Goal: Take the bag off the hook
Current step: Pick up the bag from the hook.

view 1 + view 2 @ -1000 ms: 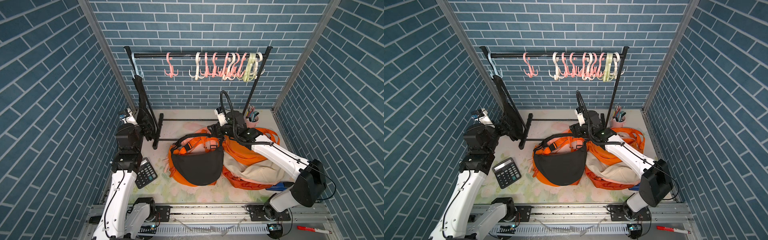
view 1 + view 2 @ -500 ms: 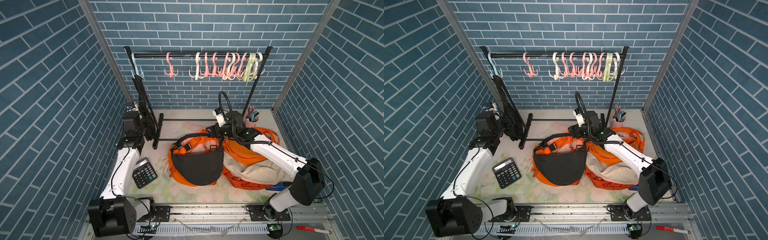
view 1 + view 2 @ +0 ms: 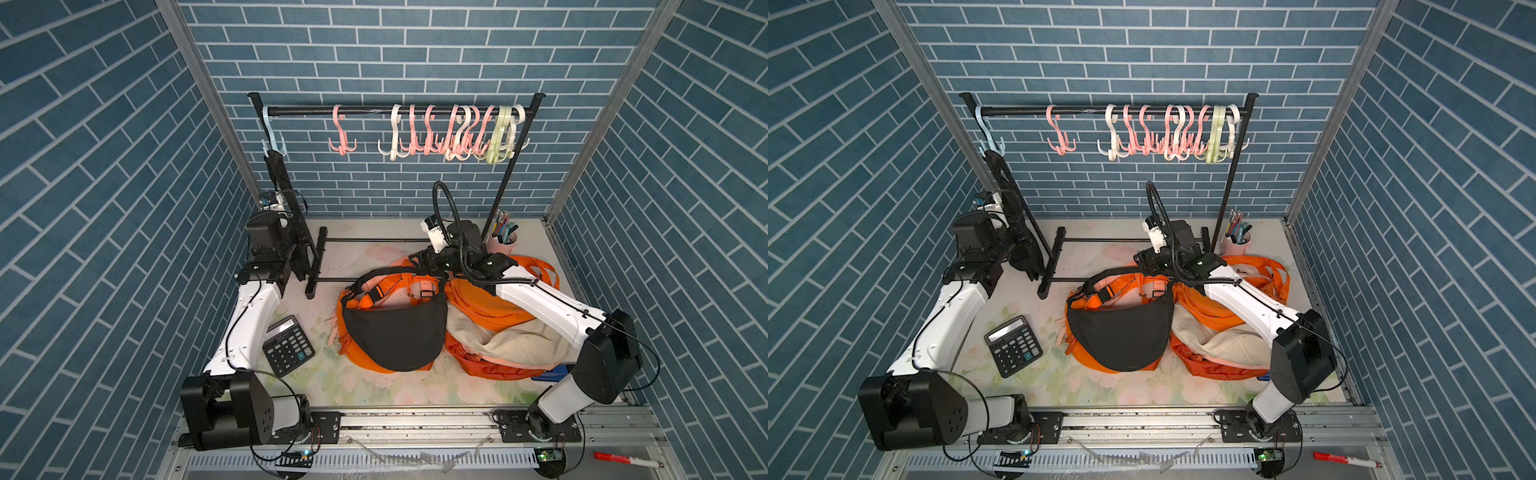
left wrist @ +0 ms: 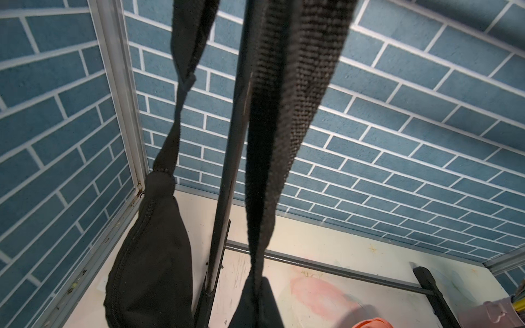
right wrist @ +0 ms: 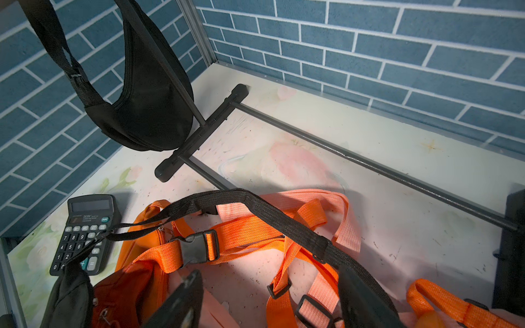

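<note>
The left gripper draws the bag's strap along the rack's bar toward the nearest pink hook (image 3: 340, 130) next and releases it, since the light blue hook (image 3: 271, 135) hangs close beside the post.
A black bag (image 3: 300, 245) (image 3: 1025, 249) hangs by its strap from the light blue hook (image 3: 271, 135) (image 3: 984, 133) at the left end of the rack's rail. The left wrist view shows the bag's body (image 4: 150, 255) and its woven strap (image 4: 278, 113) running down into my left gripper (image 4: 257, 309), which is shut on that strap. In both top views this gripper merges with the black bag beside the rack's left post. My right gripper (image 5: 270, 284) (image 3: 424, 262) stands open low over orange straps on the table, holding nothing. The hanging bag (image 5: 147, 93) also shows in the right wrist view.
A second black bag (image 3: 395, 332) lies on orange and beige bags (image 3: 498, 332) mid-table. A calculator (image 3: 288, 351) sits by the left arm. The rail (image 3: 374, 110) carries several pink and white hooks (image 3: 449, 133). A pen cup (image 3: 505, 241) stands at the rack's right post.
My left arm has stretched forward to the hanging bag and its gripper has gone from open to shut on the strap. The right arm has stayed nearly still, gripper open.
</note>
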Controlling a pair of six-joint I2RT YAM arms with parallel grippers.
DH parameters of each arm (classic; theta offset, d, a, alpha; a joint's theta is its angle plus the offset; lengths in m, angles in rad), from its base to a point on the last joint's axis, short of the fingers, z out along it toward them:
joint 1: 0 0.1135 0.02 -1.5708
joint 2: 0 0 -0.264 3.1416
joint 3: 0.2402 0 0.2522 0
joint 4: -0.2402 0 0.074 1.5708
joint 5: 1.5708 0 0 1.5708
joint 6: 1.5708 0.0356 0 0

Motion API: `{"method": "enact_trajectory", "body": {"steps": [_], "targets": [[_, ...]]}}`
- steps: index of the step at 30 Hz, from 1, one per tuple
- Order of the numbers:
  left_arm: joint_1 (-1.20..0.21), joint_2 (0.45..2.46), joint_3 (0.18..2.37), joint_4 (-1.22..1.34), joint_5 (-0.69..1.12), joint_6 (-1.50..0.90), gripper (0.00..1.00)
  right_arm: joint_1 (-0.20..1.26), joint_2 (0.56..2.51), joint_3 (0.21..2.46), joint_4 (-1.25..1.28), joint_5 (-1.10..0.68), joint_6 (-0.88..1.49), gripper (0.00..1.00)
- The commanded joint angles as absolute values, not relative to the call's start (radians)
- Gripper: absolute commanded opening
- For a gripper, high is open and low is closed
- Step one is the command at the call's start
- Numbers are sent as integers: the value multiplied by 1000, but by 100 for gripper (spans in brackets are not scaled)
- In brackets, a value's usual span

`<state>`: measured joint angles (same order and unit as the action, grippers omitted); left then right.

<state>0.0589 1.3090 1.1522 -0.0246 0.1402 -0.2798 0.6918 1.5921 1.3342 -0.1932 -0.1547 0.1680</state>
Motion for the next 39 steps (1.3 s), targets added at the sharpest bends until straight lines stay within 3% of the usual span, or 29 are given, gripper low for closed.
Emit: {"method": "enact_trajectory", "body": {"steps": [1,17,35,37,39], "targets": [[28,1295,1185,4,170,-278,0,693,1610,1364,-178,-173,127,74],[-209,1362,1313,-28,139,-237,0,674,1555,1323,-178,-155,162,74],[-420,1593,1471,3,40,-221,0,606,1444,1255,-234,-109,209,74],[-422,1600,1472,2,37,-224,9,603,1442,1260,-249,-112,209,74],[-422,1596,1462,5,32,-223,24,601,1446,1273,-272,-114,203,75]]}}
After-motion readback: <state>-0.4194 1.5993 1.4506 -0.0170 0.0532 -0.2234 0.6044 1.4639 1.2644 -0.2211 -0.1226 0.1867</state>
